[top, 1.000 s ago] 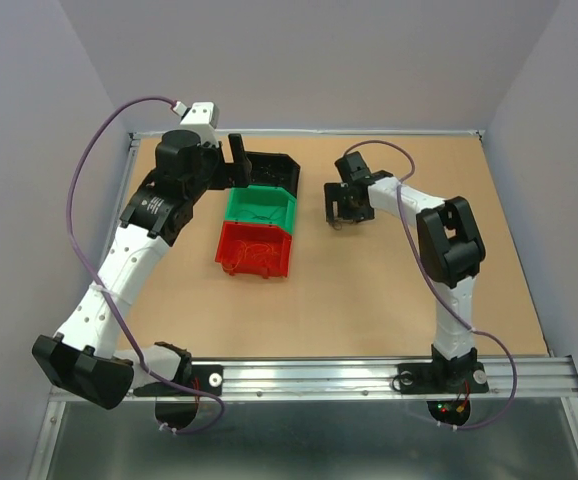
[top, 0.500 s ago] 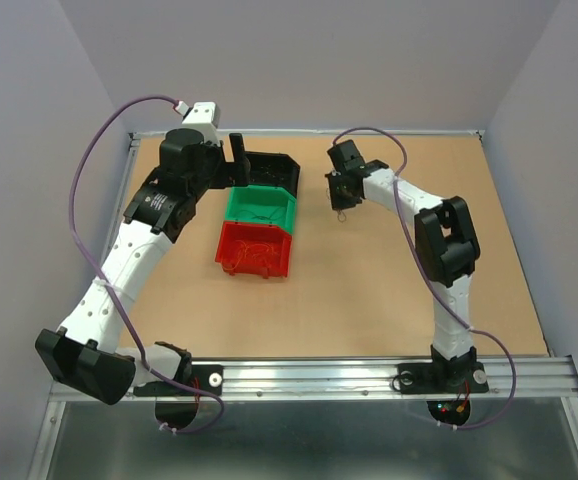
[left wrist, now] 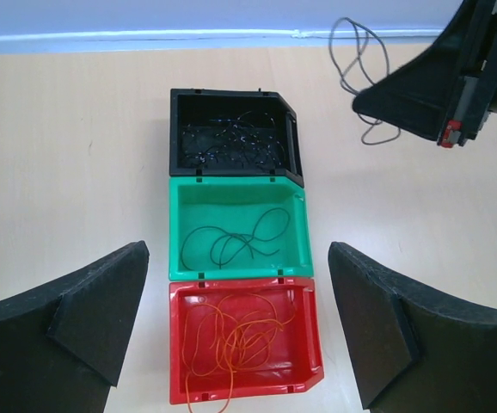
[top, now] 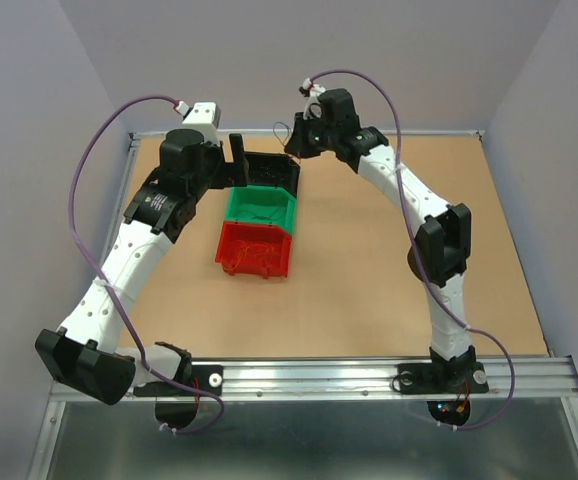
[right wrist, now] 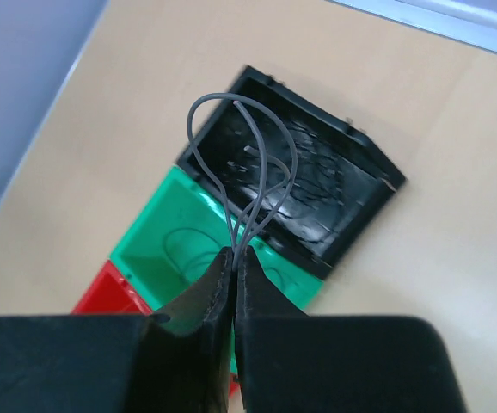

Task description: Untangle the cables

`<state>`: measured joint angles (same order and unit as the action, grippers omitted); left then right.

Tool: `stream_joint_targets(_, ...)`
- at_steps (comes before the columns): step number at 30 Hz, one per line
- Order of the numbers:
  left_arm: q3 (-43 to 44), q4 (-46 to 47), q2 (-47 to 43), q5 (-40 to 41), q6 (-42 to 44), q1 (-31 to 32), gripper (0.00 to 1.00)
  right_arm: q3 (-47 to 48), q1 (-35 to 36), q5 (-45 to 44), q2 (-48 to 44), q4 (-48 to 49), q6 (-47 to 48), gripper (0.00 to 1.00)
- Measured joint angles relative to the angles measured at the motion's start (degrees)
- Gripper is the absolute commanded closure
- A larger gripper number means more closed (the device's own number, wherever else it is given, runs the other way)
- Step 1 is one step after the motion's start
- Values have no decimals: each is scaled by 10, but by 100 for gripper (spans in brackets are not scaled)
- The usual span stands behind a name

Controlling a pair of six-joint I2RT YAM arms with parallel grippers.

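The right gripper moves back and down over the green bin next, before releasing the thin grey-black cable [left wrist: 360, 60].
My right gripper [right wrist: 235, 255] is shut on a thin grey-black cable [right wrist: 244, 163], whose loops stick out past the fingertips above the black bin [right wrist: 365, 202]. From the left wrist view that cable [left wrist: 360, 60] dangles from the right gripper [left wrist: 360, 103] beside the bin. More black cables [left wrist: 231, 138] lie in the black bin, a dark green cable [left wrist: 240, 241] in the green bin [left wrist: 236, 267] and an orange cable [left wrist: 240, 340] in the red bin [left wrist: 309, 361]. My left gripper [left wrist: 238, 254] hangs open high over the bins, nothing between its fingers [left wrist: 102, 292].
The three bins stand in a row, black [top: 279, 170] farthest, green [top: 259, 210], red [top: 254, 250] nearest, left of the table's middle. A metal rail [top: 419, 132] and walls bound the back. Purple arm cables [top: 369, 85] arc overhead.
The right gripper closed on the cable on the table right of the bins, lifted it and swung back and left over the black bin. The left arm stayed put.
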<state>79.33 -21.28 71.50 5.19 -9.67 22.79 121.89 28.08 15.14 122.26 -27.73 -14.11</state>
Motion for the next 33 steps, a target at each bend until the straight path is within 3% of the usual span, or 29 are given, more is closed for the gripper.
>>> stream_joint_targets(9,0,0,0,9,11,0,3,23,85,36,100,14,4,100)
stream_joint_targets(10,0,-1,0,9,12,0,3,20,91,37,110,12,4,96)
stream_joint_targets(12,0,-1,0,9,12,0,2,15,101,36,129,9,4,69)
stream_joint_targets(19,0,-6,0,9,13,0,3,2,102,16,143,0,-6,41)
stream_joint_targets(26,0,-9,0,9,13,0,3,-38,98,-6,98,-3,2,25)
stream_joint_targets(33,-18,3,-11,3,-2,0,1,-197,98,-51,-90,35,12,14)
